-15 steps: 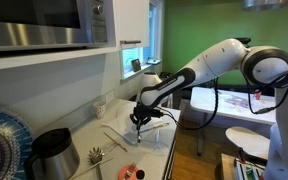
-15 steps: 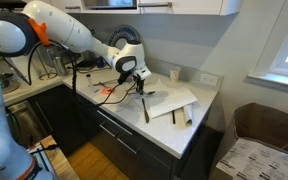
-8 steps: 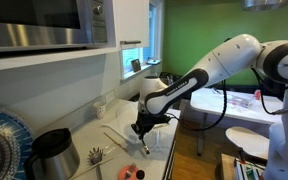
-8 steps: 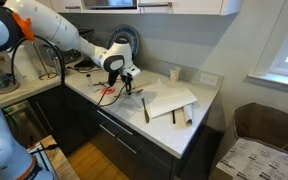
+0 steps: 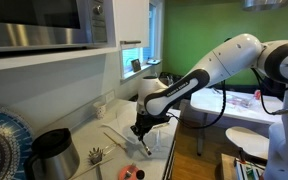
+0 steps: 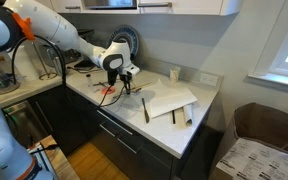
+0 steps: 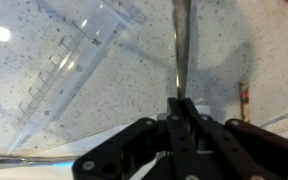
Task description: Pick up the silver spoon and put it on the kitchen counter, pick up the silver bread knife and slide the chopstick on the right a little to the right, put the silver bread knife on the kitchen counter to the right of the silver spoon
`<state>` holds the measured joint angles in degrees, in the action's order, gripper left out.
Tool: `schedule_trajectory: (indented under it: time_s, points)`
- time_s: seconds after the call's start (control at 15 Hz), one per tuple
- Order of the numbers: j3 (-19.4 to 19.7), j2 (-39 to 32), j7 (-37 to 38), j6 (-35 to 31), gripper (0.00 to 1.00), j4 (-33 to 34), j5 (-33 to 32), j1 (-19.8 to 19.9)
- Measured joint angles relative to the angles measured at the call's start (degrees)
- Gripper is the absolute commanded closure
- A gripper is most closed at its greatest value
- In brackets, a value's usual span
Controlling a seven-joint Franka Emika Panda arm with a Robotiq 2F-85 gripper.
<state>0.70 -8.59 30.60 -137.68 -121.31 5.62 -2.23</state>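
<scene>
The slim metal utensil will move outward and down in my gripper to the speckled counter between brush and pink item (image 5: 126, 156). My gripper will let go of it there, since that spot is bare.
My gripper (image 7: 180, 100) is shut on a slim silver utensil (image 7: 179, 50) that reaches to the top edge of the wrist view. Its far end is cut off; it looks like the silver spoon. In both exterior views the gripper (image 5: 141, 133) (image 6: 125, 88) hangs low over the speckled kitchen counter (image 6: 94, 103), just beside the white board (image 6: 174, 98), with the utensil pointing down. Thin sticks, among them the chopsticks (image 6: 147, 108), lie on the counter beside the board. The silver bread knife lies on the counter beside the white board.
A clear tube with ruler marks (image 7: 84, 55) lies on the counter under the gripper. A dark kettle (image 5: 52, 152), a pasta server (image 5: 97, 157) and a pink item (image 5: 131, 173) stand nearby. Black cords (image 6: 106, 92) lie behind the gripper. A cup (image 6: 174, 74) stands by the wall.
From one second ago to half a second ago the gripper moved off the white board along the counter with the utensil. Since then the gripper has moved only a little.
</scene>
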Motion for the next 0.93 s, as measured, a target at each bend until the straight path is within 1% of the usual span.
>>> schedule_trajectory:
  time_s: [0.4,0.93]
  points:
    - [-3.4,-1.3,-9.6,2.9,0.98,2.5,-1.7,-2.5]
    - [-5.1,-6.1,-21.1,4.2,0.98,7.3,-2.8,-3.4]
